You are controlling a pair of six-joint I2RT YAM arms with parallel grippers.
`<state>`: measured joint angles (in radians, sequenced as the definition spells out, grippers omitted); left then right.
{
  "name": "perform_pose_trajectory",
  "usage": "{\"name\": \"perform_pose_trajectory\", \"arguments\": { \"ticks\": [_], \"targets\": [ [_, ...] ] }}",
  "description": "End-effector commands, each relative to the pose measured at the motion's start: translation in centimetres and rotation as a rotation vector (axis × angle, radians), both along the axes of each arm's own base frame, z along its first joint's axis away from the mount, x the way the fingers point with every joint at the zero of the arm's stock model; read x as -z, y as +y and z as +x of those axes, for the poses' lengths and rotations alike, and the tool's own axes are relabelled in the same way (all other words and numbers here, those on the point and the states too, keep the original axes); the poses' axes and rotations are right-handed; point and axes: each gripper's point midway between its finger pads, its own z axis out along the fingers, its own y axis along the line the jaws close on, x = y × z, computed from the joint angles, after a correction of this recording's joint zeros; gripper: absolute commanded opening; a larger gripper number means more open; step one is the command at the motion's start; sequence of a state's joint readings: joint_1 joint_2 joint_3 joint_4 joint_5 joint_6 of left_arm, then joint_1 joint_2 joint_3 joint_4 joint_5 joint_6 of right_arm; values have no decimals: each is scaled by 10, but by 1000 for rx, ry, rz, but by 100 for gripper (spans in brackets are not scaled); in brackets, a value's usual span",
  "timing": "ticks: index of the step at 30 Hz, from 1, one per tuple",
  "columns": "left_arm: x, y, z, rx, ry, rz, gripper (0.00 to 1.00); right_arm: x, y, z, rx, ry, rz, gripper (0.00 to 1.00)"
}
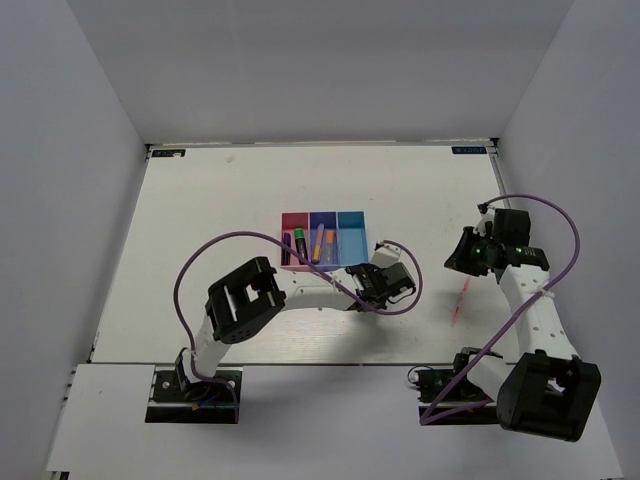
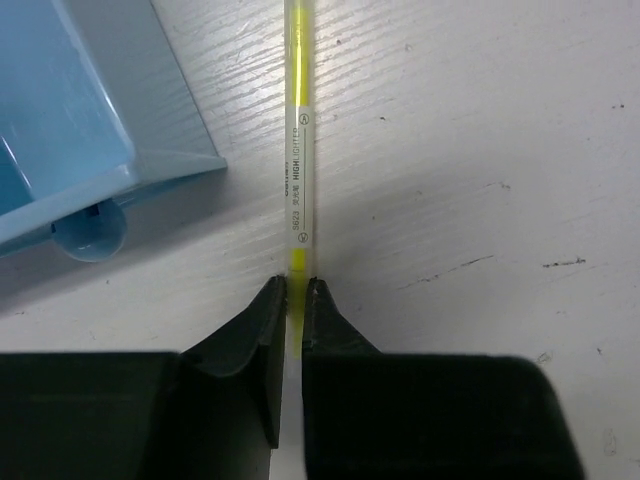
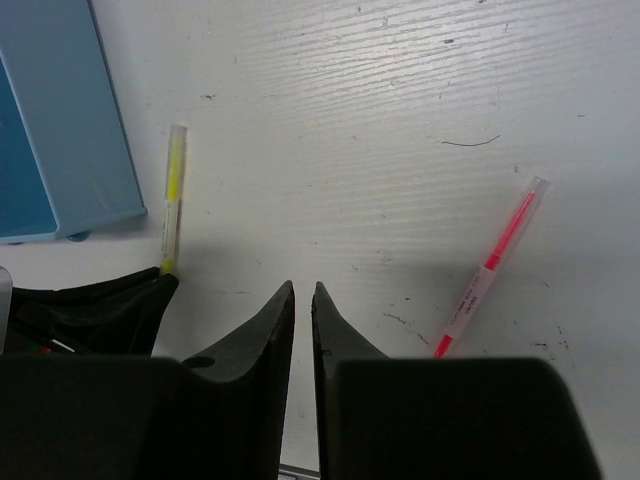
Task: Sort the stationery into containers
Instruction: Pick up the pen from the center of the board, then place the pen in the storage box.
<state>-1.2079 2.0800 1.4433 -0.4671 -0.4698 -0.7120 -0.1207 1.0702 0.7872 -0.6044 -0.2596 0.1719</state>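
The teal bin is empty, so my left gripper should next lift past the bin's rim, move outward over it and lower to release the pen.
My left gripper is shut on the near end of the thin yellow pen, which points away past the corner of the teal bin. In the top view this gripper is just right of the three joined bins: pink, blue and teal. The pink bin holds the green-capped marker and a purple marker. The blue bin holds orange-tipped highlighters. The thin pink pen lies on the table, in front of my shut, empty right gripper.
White walls enclose the table on the left, back and right. A purple cable loops over the left arm and another over the right arm. In the right wrist view the yellow pen and teal bin are at the left.
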Motion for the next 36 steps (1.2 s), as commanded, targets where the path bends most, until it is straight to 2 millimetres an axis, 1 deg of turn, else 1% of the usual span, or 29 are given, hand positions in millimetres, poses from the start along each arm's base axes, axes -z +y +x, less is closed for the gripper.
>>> {"name": "perform_pose_trajectory", "arguments": {
  "ticks": [1,2,3,5,6,8,9,10,11,12,13,14,16,17,18,19,20,21,23,24,25,27,28,30,31,32,33,35,36],
  "targets": [
    [35,25,-20,-13,60,118,14,-4,2,-3,8,-6,36,16],
    [37,26,-22,-12,64,123,11,-4,2,-4,9,-4,35,16],
    [42,31,-26,-7,73,138,5,-5,2,-3,11,-8,43,16],
    [38,28,-33,17,71,131,1,-4,1,-4,15,-4,47,16],
    [28,24,-33,33,57,114,1,-5,0,-3,17,-9,49,18],
    [21,20,-41,66,47,113,1,-5,1,-4,15,-7,52,23],
    [12,16,-43,81,36,96,1,-5,-1,-4,22,-6,53,25],
    [1,13,-47,95,23,79,1,-5,-1,-4,21,-8,54,31],
    [-4,14,-46,96,15,77,1,-7,-1,-3,23,-14,57,36],
    [-15,13,-45,94,3,54,1,-6,-1,-4,22,-8,60,40],
    [-19,15,-46,97,-3,50,1,-7,-1,-3,19,-14,63,44],
    [-38,13,-44,97,-23,6,1,-8,-1,-4,16,-16,64,48],
    [-49,16,-40,91,-54,0,1,-8,-2,-3,12,-19,68,52],
    [-66,16,-38,96,-77,-29,1,-9,-1,-4,6,-21,69,53],
    [-74,18,-34,94,-96,-28,1,-9,-1,-3,3,-26,71,53],
    [-79,19,-34,101,-109,-30,1,-10,0,-3,0,-27,71,53],
    [-88,22,-32,98,-119,-34,1,-10,-1,-3,-5,-35,70,53],
    [-101,20,-28,92,-145,-66,1,-11,-1,-3,-6,-38,70,53],
    [-116,23,-19,84,-177,-75,1,-12,-2,-3,-1,-46,69,53],
    [-127,27,-14,79,-197,-85,1,-13,-2,-4,-2,-50,66,53],
    [-130,28,-11,73,-202,-89,1,-14,-3,-4,-2,-53,67,53],
    [-143,32,-1,58,-220,-106,1,-14,-3,-4,-4,-57,67,53],
    [-147,36,9,35,-228,-105,1,-13,-3,-3,-4,-55,66,53],
    [-151,38,18,22,-234,-98,1,-13,-3,-4,-2,-53,67,53],
    [-156,43,31,-11,-239,-106,1,-13,-3,-4,-5,-54,68,53],
    [-154,44,35,-17,-239,-98,1,-11,-4,-4,-1,-50,68,53],
    [-160,44,42,-36,-253,-105,1,-12,-4,-4,-1,-50,72,53],
    [-152,52,57,-77,-241,-83,1,-11,-4,-4,2,-48,73,53],
    [-152,53,67,-96,-242,-83,1,-10,-4,-4,1,-49,74,53]
  ]
}}
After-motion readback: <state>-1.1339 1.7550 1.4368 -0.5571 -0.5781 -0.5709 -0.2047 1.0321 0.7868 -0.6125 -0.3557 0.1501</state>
